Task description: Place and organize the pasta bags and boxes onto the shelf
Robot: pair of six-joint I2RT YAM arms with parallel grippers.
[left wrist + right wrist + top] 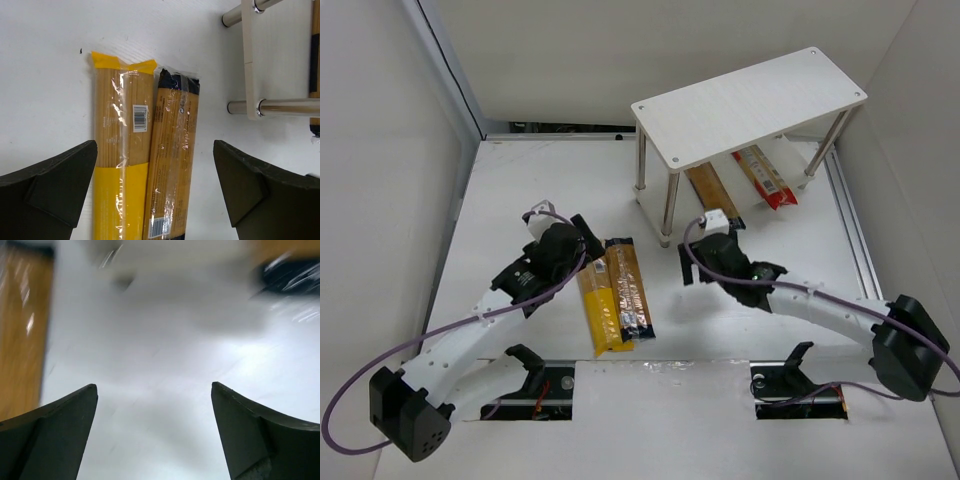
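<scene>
The orange-brown pack's middle (629, 287) (19, 357) lies below the robot's right gripper, to its left in the top view, so the gripper will next move toward the yellow pack and down onto that middle.
A bright yellow spaghetti pack (598, 305) and an orange-brown pack with dark ends (632, 290) lie side by side on the table. My left gripper (584, 240) hovers open over their far ends. In the left wrist view both packs, yellow (120, 175) and orange-brown (172, 165), lie between its open fingers (154, 145). The shelf (750, 100) stands at the back right. A second orange-brown pack (712, 192) and a red pack (765, 177) lie under its top. My right gripper (708, 240) is open and empty by the shelf's front leg; its view (153, 385) is blurred.
White walls enclose the table on the left, back and right. The shelf's silver legs (666, 208) stand close to my right wrist. In the left wrist view the shelf's lower board (250, 60) and a leg (285, 106) show at the right.
</scene>
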